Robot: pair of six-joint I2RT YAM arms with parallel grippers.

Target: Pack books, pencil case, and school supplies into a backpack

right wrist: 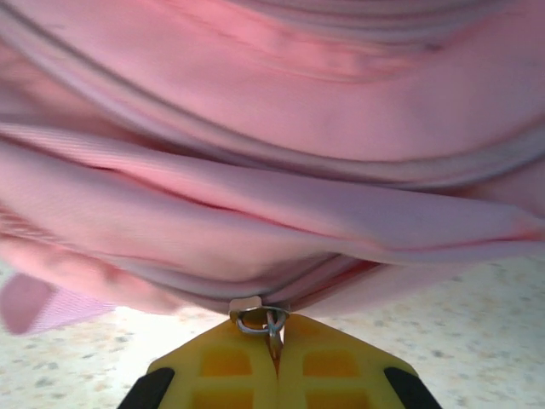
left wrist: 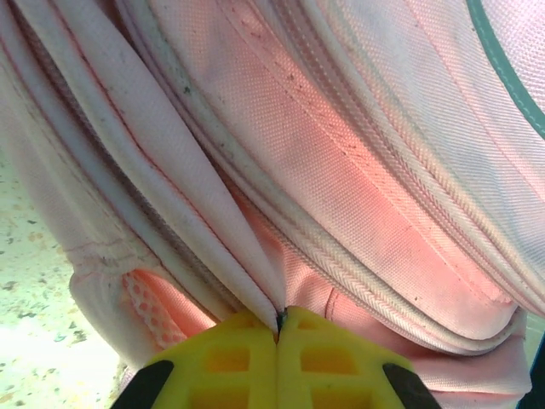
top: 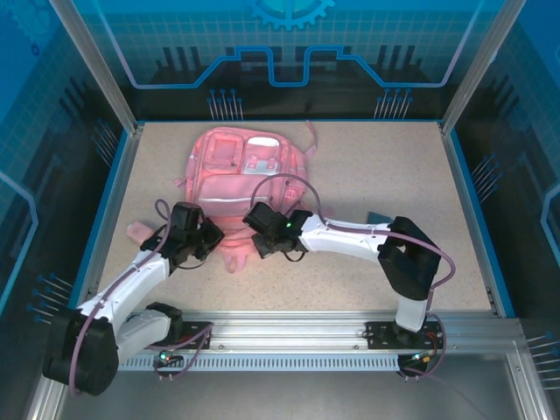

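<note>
I should pull the zipper pull outward with my right gripper, around the backpack's near corner to the backpack's side edge [top: 297, 195] facing the teal piece, and let go there.
The pink backpack [top: 238, 171] lies flat in the middle of the table with its front pockets up. At its near left edge my left gripper [top: 212, 236] is shut on a pale fold of the bag's seam [left wrist: 213, 213]; the yellow fingers [left wrist: 230, 358] meet with the fabric pinched between them. At the near edge, my right gripper [top: 260, 227] is shut on the metal zipper pull [right wrist: 260, 319], whose ring sits just above the yellow fingertips [right wrist: 324, 358]. The books are out of view.
A pink strap end [top: 138, 231] sticks out on the table left of the left arm. A small teal flat piece [top: 378, 216] lies behind the right arm's elbow. Speckled tabletop [top: 394, 166] stretches to the right of the bag, bounded by a blue rim.
</note>
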